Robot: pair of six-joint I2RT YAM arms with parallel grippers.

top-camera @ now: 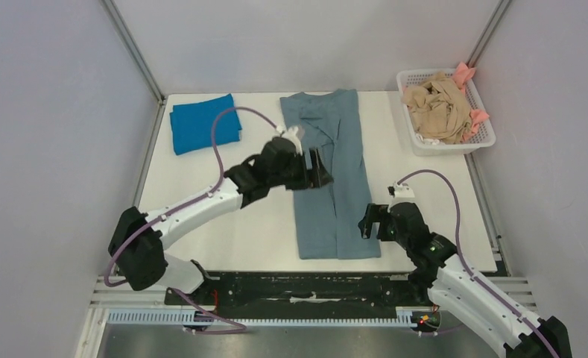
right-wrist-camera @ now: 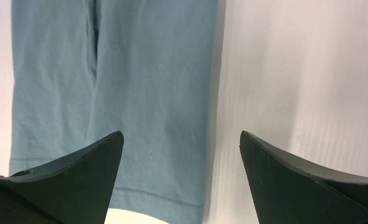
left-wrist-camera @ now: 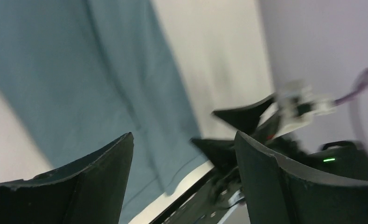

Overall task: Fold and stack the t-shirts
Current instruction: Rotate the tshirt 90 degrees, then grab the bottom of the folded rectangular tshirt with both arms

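Note:
My left gripper moves back and down next to close on the opposite near corner [top-camera: 302, 256] of the folded t-shirt, since my right gripper already stands beside one near corner.
The dusty grey-blue t-shirt [top-camera: 334, 175] lies as a long narrow folded strip down the middle of the table; it also shows in the left wrist view [left-wrist-camera: 79, 79] and the right wrist view [right-wrist-camera: 126, 84]. My left gripper [top-camera: 319, 170] is open and empty, hovering over the strip's left side. My right gripper [top-camera: 371, 221] is open and empty beside the strip's near right edge. The bright blue t-shirt [top-camera: 203, 123] lies folded at the back left. Beige [top-camera: 436, 108] and pink [top-camera: 466, 74] shirts sit crumpled in a basket.
A white plastic basket [top-camera: 454, 146] stands at the back right corner. Grey walls enclose the table on three sides. The table's near edge [top-camera: 313, 265] meets a black rail carrying the arm bases.

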